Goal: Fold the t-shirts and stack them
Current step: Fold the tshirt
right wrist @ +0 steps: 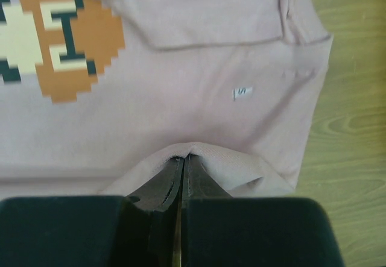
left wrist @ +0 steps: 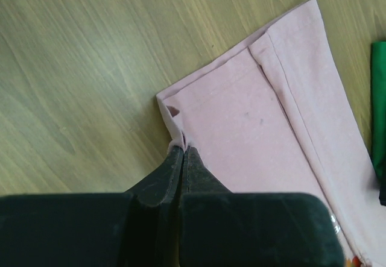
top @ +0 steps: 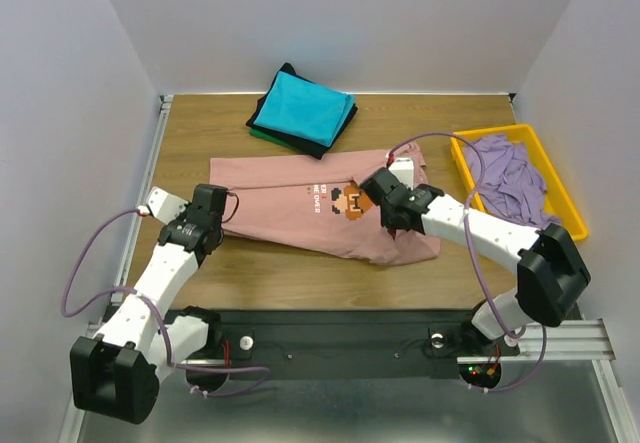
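Observation:
The shirt's near side is still unfolded, so my left gripper needs to carry the hem corner outward, lay it beside the folded piece's edge (top: 243, 189) (left wrist: 258, 68) and let it go.
A dusty-pink t-shirt (top: 290, 208) with a brown pixel-art print (top: 350, 201) lies partly folded across the middle of the table. My left gripper (top: 216, 206) is shut on its left hem corner (left wrist: 176, 139). My right gripper (top: 388, 199) is shut on a fold of the same shirt (right wrist: 205, 152) near the collar end, beside a small size tag (right wrist: 242, 92). A folded stack with a turquoise shirt (top: 303, 106) on top of black and green ones sits at the back. A crumpled lavender shirt (top: 510, 175) lies in the tray.
A yellow plastic tray (top: 565, 195) stands at the right edge of the wooden table (top: 200, 133). White walls close in on the left, back and right. Purple cables loop from both arms. A green cloth edge (left wrist: 379, 104) shows at the right of the left wrist view.

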